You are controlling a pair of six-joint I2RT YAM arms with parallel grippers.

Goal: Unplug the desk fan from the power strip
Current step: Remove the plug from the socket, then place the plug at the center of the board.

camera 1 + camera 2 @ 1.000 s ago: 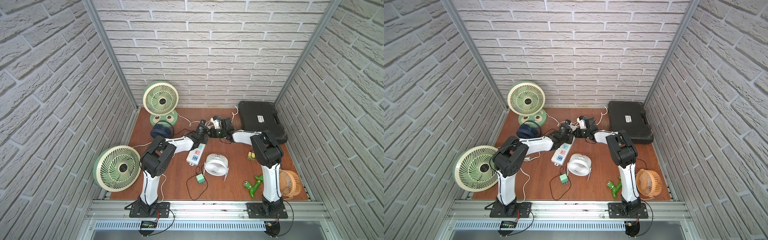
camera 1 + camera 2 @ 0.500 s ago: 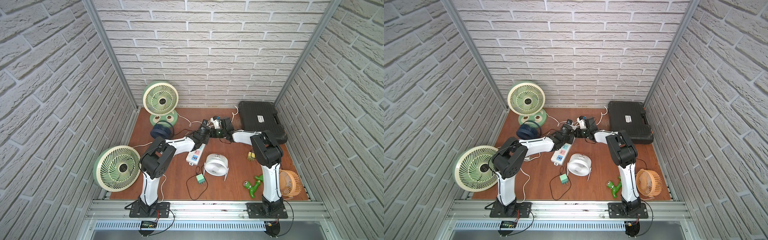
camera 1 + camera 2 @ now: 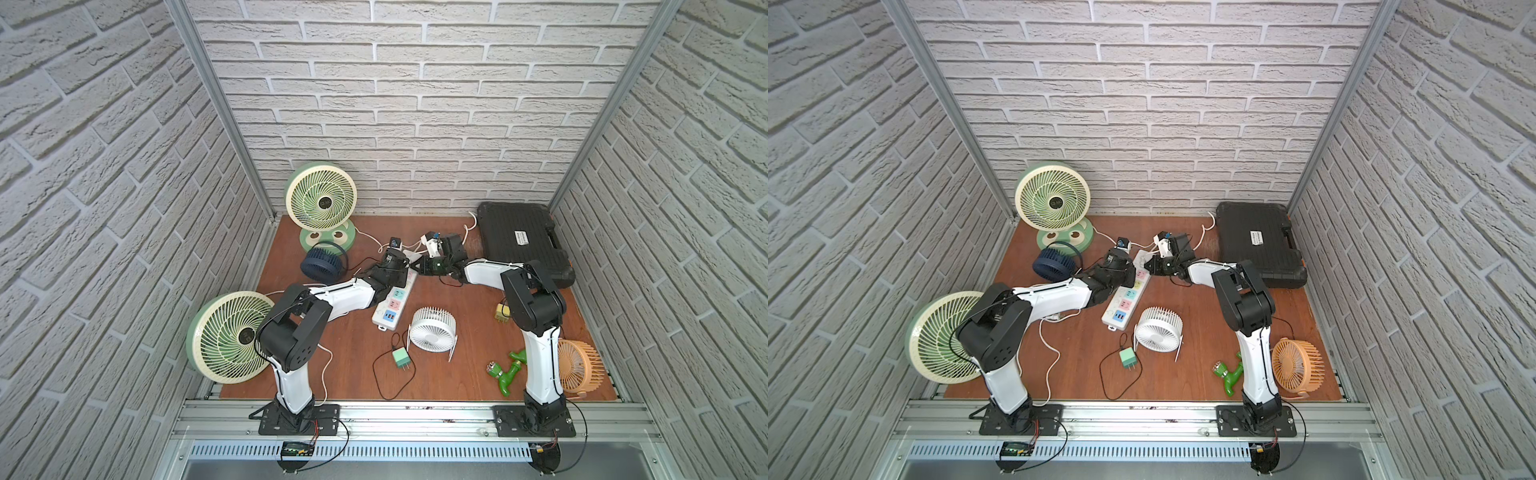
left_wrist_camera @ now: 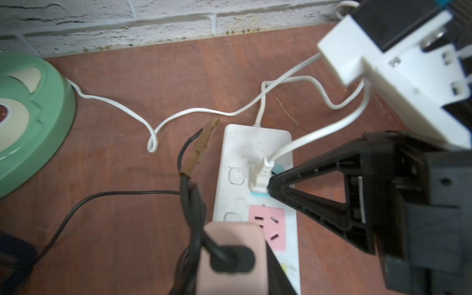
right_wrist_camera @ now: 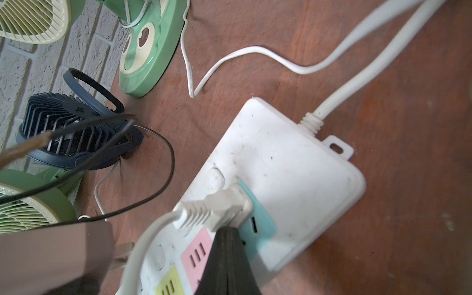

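Note:
The adapter's pins are already clear of the power strip, so the left gripper will next move toward the dark blue fan [image 3: 322,264] and go down to the bare floor beside it to let go of the adapter.
The power strip [image 3: 395,305] [image 3: 1127,299] lies on the wooden floor, white with pastel socket faces. My left gripper [image 4: 232,278] is shut on a pink plug adapter [image 4: 229,237] with a black cord. The adapter's prongs [image 5: 122,251] hang clear above the strip, and the pink socket [image 4: 267,224] is bare. The cord runs towards the dark blue desk fan [image 3: 322,264] [image 5: 71,127]. My right gripper [image 5: 227,245] is shut, its tip pressing on the strip [image 5: 293,163] beside a white plug [image 5: 224,204] in the blue socket.
A black case [image 3: 519,245] lies at the back right. A white fan [image 3: 432,332] and a green adapter [image 3: 401,357] with its cord lie in front of the strip. Two green fans [image 3: 322,201] [image 3: 228,336] stand left. An orange fan [image 3: 579,368] is front right.

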